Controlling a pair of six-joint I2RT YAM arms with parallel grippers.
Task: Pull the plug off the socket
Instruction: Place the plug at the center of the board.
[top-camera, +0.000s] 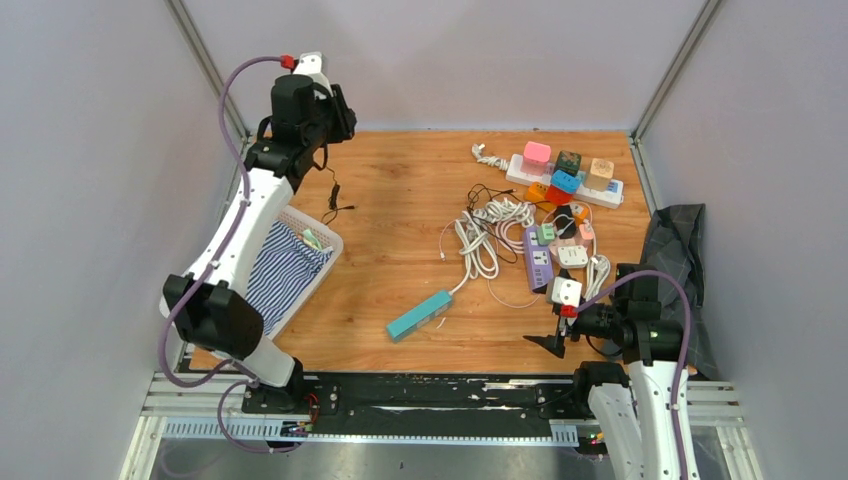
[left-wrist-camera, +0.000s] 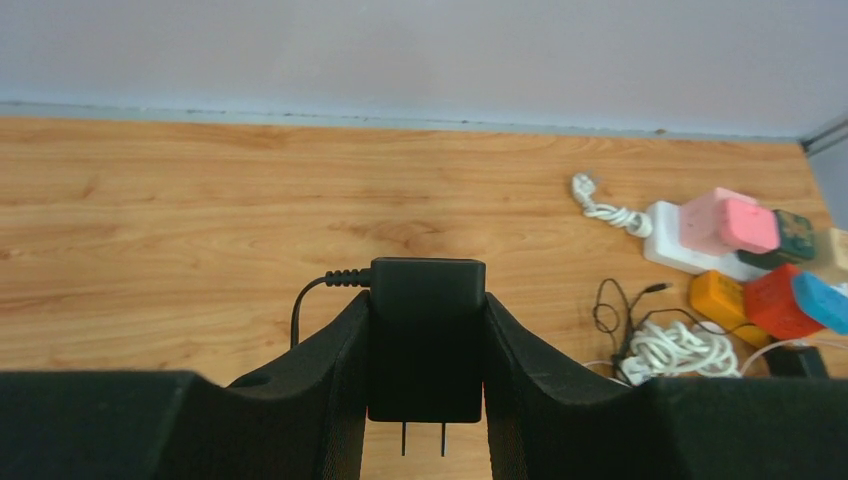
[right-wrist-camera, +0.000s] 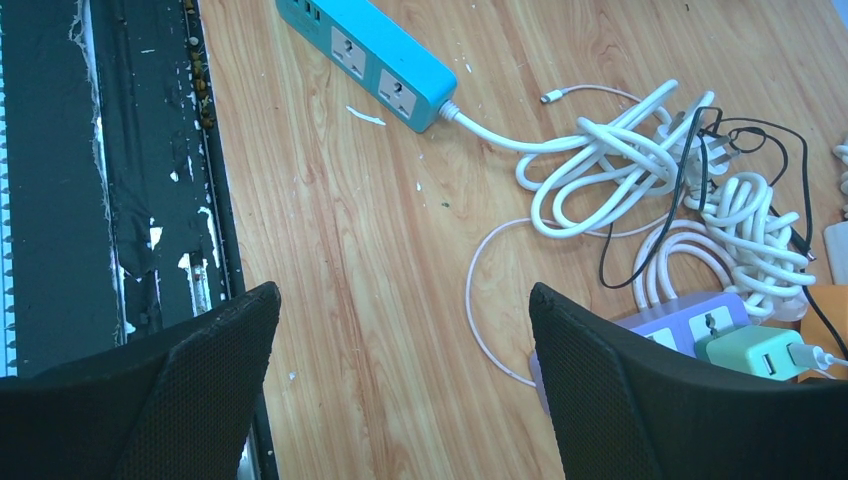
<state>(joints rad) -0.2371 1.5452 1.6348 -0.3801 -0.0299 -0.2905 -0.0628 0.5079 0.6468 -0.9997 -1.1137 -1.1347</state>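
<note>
My left gripper lowers the black plug adapter down and a little outward toward the bare wood beyond the basket (top-camera: 348, 184) next and releases it there, since the adapter's prongs are free.
My left gripper (top-camera: 340, 110) is raised at the back left and shut on a black plug adapter (left-wrist-camera: 427, 330). Its two prongs point back at the camera and are free of any socket. Its thin black cable (top-camera: 333, 195) hangs down to the wooden table. My right gripper (top-camera: 553, 335) is open and empty, low over the table at the front right (right-wrist-camera: 402, 295). It is just beside the near end of a purple power strip (top-camera: 538, 258), which carries a green adapter (right-wrist-camera: 750, 350).
A teal power strip (top-camera: 420, 314) lies front centre, and its tangled white cords (top-camera: 490, 230) lie in the middle. A white strip with several coloured adapters (top-camera: 565, 180) sits at the back right. A basket with striped cloth (top-camera: 290, 265) is at the left. A black bag (top-camera: 680, 250) is at the right.
</note>
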